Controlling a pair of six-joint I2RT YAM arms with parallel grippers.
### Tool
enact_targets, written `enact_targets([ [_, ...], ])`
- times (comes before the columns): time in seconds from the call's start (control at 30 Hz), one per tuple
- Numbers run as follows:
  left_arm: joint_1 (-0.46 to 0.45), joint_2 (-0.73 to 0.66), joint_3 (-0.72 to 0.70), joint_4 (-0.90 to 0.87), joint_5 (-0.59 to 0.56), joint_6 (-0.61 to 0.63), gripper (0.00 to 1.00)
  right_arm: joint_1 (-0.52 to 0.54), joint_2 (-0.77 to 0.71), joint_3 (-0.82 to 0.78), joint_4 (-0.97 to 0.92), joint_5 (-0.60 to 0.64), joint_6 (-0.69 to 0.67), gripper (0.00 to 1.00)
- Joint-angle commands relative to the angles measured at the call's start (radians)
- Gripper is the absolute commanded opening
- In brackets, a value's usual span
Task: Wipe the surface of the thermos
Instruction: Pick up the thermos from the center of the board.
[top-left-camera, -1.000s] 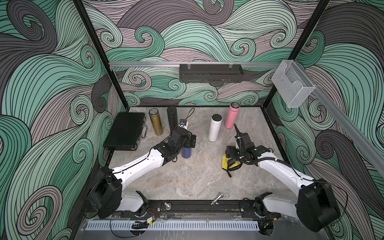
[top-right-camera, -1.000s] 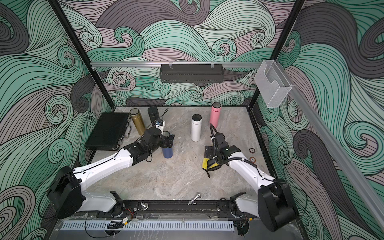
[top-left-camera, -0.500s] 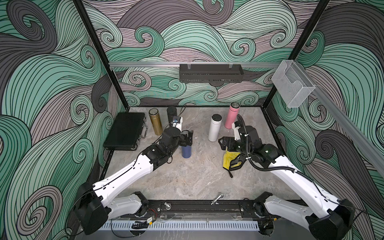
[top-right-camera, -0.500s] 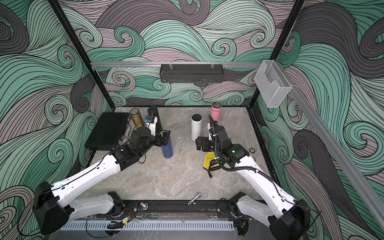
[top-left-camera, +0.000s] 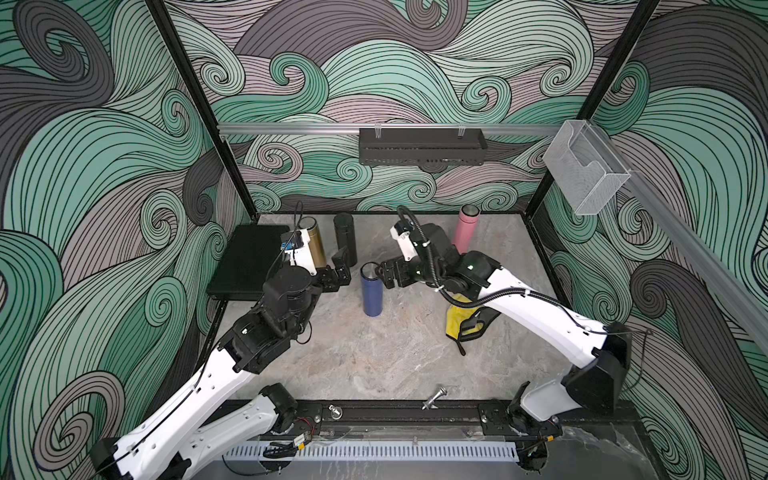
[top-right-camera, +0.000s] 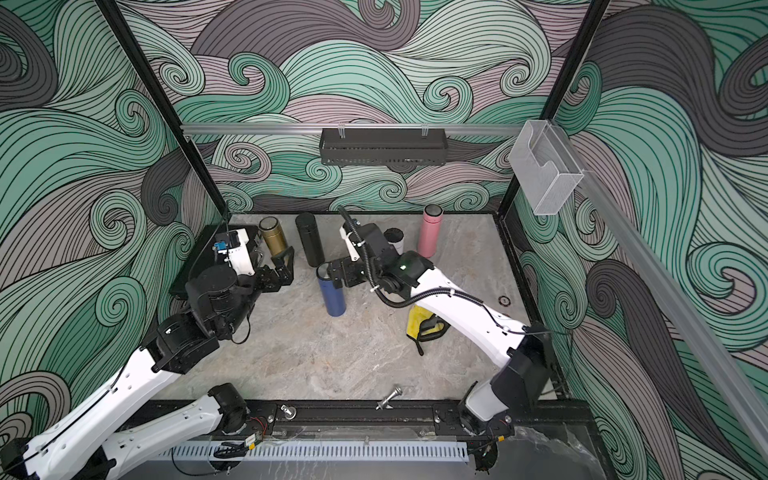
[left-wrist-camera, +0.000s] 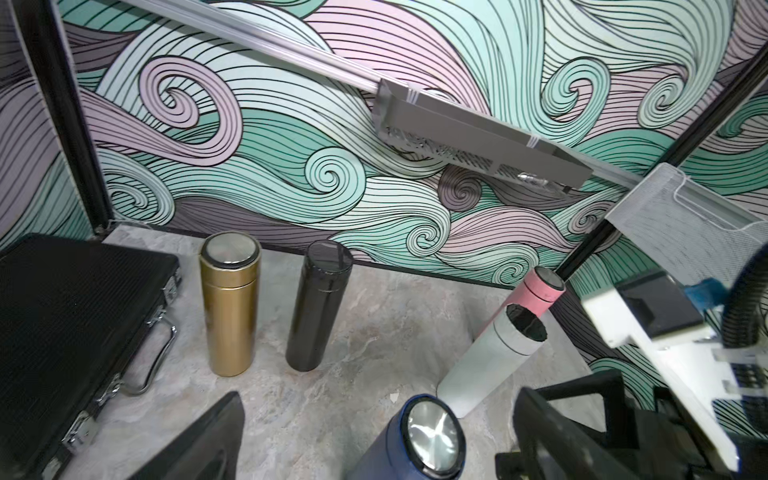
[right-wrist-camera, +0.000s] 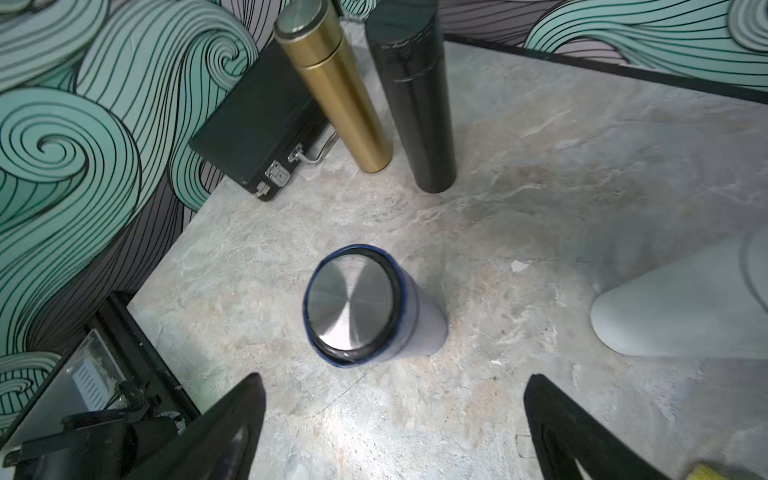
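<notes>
The blue thermos's steel cap (top-left-camera: 370, 269) (right-wrist-camera: 353, 304) is beside my right gripper, still outside its open fingers. My right gripper will next move over and lower its fingers around the cap's rim.
A blue thermos (top-left-camera: 372, 293) (top-right-camera: 332, 293) with a steel cap stands upright mid-table. My left gripper (top-left-camera: 341, 268) (top-right-camera: 284, 268) hovers open just to its left, touching nothing. In the left wrist view the blue thermos (left-wrist-camera: 415, 444) sits low between the spread fingers of the left gripper (left-wrist-camera: 379, 395). My right gripper (top-left-camera: 384, 276) (top-right-camera: 336, 274) is open and empty at cap height on the thermos's right. Its wrist view looks down on the cap (right-wrist-camera: 357, 307) beyond the right gripper (right-wrist-camera: 395, 376). A yellow cloth (top-left-camera: 457, 320) (top-right-camera: 415, 320) lies crumpled on the table under the right arm.
Gold thermos (top-left-camera: 316, 247), black thermos (top-left-camera: 345, 237) and pink thermos (top-left-camera: 465, 228) stand along the back. A white thermos (top-right-camera: 395, 239) stands behind the right wrist. A black case (top-left-camera: 249, 262) lies at the left wall. A loose bolt (top-left-camera: 434, 402) rests near the front rail.
The left gripper has drawn back to the left from around the blue thermos. The right gripper has risen off the yellow cloth and swung left to the thermos's cap; the cloth stayed down.
</notes>
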Motion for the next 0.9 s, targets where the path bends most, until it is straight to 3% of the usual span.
enact_targets([
  [0.0,0.011,-0.067,-0.052,-0.043,-0.077,-0.026,0.98,0.037,0.074,0.097,-0.08,-0.005,-0.051,0.97],
  [0.33,0.049,-0.141,-0.089,-0.102,-0.094,-0.016,0.98,0.065,0.286,0.287,-0.213,0.094,-0.083,0.94],
  [0.6,0.084,-0.119,-0.097,-0.081,-0.047,-0.009,0.98,0.063,0.351,0.313,-0.217,0.136,-0.09,0.9],
  [0.87,0.125,-0.095,-0.094,-0.072,-0.011,-0.007,0.98,0.04,0.386,0.335,-0.219,0.127,-0.088,0.72],
])
